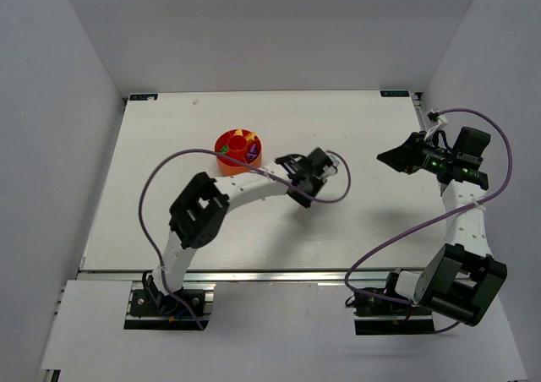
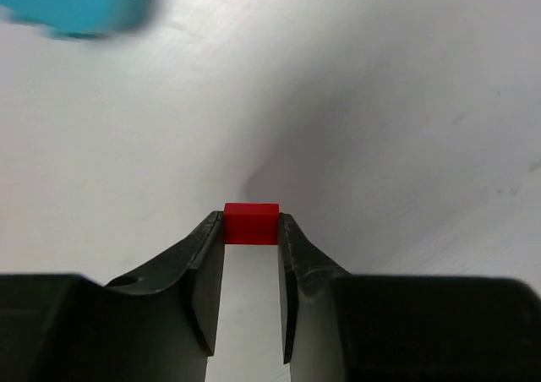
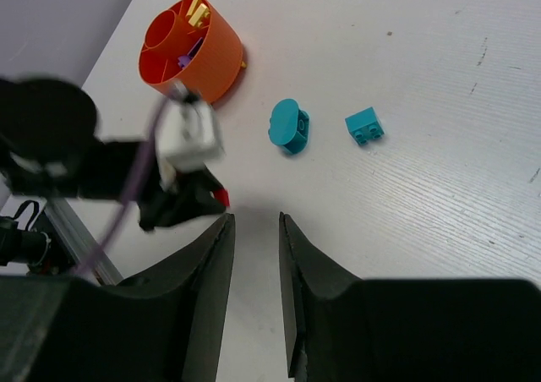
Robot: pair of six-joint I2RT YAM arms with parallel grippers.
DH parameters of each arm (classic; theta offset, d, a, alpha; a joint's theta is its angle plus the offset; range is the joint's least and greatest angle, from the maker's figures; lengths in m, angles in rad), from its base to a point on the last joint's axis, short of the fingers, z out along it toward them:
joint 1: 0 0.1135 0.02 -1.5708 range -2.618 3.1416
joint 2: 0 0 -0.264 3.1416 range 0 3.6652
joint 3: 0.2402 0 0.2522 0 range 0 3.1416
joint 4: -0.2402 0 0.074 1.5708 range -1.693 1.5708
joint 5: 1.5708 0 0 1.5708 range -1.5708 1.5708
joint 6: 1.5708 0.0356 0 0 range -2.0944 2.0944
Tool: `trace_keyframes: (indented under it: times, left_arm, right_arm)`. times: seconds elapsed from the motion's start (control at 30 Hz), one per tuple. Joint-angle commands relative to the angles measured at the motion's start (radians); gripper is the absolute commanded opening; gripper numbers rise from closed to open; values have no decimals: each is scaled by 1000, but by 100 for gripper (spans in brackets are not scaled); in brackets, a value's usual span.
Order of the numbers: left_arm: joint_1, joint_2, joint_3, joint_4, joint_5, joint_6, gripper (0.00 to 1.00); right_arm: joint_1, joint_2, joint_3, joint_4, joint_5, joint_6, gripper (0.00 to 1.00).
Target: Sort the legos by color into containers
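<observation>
Next, my left gripper rises and swings outward over the orange tub's round middle section [image 1: 237, 144] to release the red lego, since the tub's outer sections hold other colors.
My left gripper [image 2: 251, 221] is shut on a small red lego [image 2: 251, 223], pinched between its fingertips just above the white table. The right wrist view shows that same gripper [image 3: 217, 200] from outside, the red lego [image 3: 222, 199] at its tip. My right gripper [image 3: 256, 217] stands mostly closed over the table's right side [image 1: 385, 156], nothing between its fingers. The orange tub [image 1: 230, 166] sits left of centre, with yellow [image 3: 196, 10] and purple [image 3: 190, 54] legos in its compartments. A teal rounded lego [image 3: 290, 126] and a teal brick [image 3: 364, 126] lie on the table.
A blurred teal lego [image 2: 76, 6] lies close ahead and to the left of my left gripper. Purple cables loop over the table from both arms. White walls close in the table [image 1: 169, 128] at the left, back and right.
</observation>
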Motion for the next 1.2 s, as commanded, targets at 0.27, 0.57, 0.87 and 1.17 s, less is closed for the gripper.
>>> trace_keyframes:
  times: [0.27, 0.57, 0.87, 1.17]
  left_arm:
    - [350, -302, -31, 52, -57, 53, 5]
    - [481, -242, 46, 52, -108, 66, 5]
    - [519, -225, 35, 44, -94, 61, 22]
    - [519, -256, 29, 43, -86, 58, 65]
  right_arm:
    - [-1, 12, -12, -3, -14, -22, 33]
    - [2, 19, -15, -6, -14, -28, 33]
    - [1, 27, -15, -8, -16, -36, 34]
    - [5, 30, -15, -14, -20, -43, 47]
